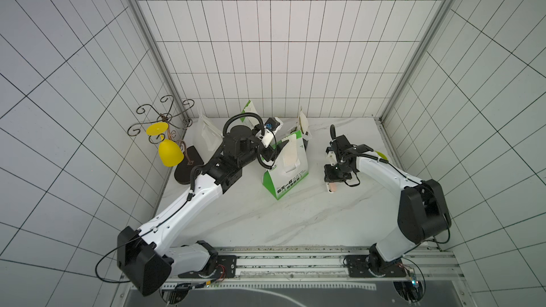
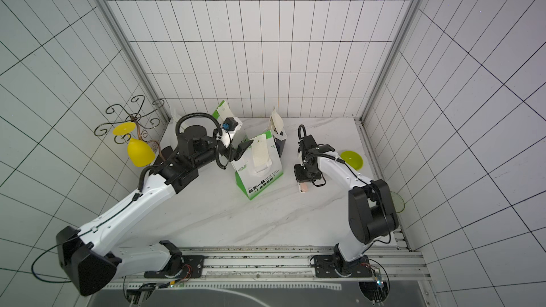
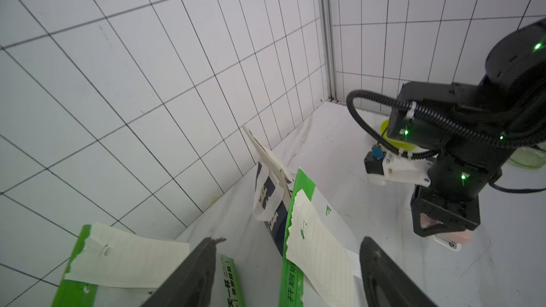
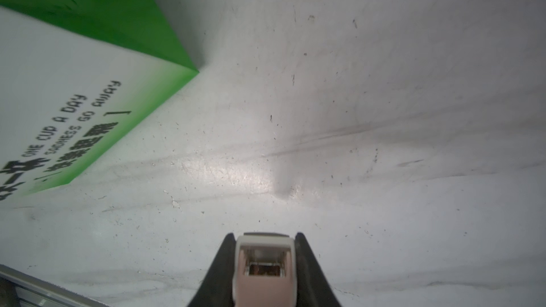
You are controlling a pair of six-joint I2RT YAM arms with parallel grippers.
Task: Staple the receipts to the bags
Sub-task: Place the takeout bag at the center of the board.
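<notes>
I will move my right gripper straight down and let go of the stapler (image 4: 264, 267) on the bare tabletop beside the white-and-green bag, because that spot is clear under the stapler's nose.
A white-and-green bag (image 1: 285, 172) stands mid-table with a cream receipt (image 1: 291, 155) lying down its front. My left gripper (image 1: 276, 150) is open at the bag's upper edge. In the left wrist view its fingers (image 3: 204, 270) stand wide apart, with that receipt (image 3: 316, 246) between them and untouched. Behind stands a navy bag (image 3: 277, 222) with a receipt (image 3: 269, 158) sticking up. A second green bag (image 3: 76, 264) also carries a receipt (image 3: 127, 258). A plain white bag (image 1: 206, 134) stands at the back left. My right gripper (image 4: 264, 236) is shut on a pink-and-white stapler (image 4: 264, 267), nose down over bare table.
A scrolled metal rack (image 1: 162, 116) with a hanging yellow goblet (image 1: 170, 152) and a dark oval base (image 1: 189, 166) stands at the left wall. A lime bowl (image 2: 351, 159) and a green plate (image 2: 397, 202) lie by the right wall. A rail (image 1: 295, 264) runs along the front edge.
</notes>
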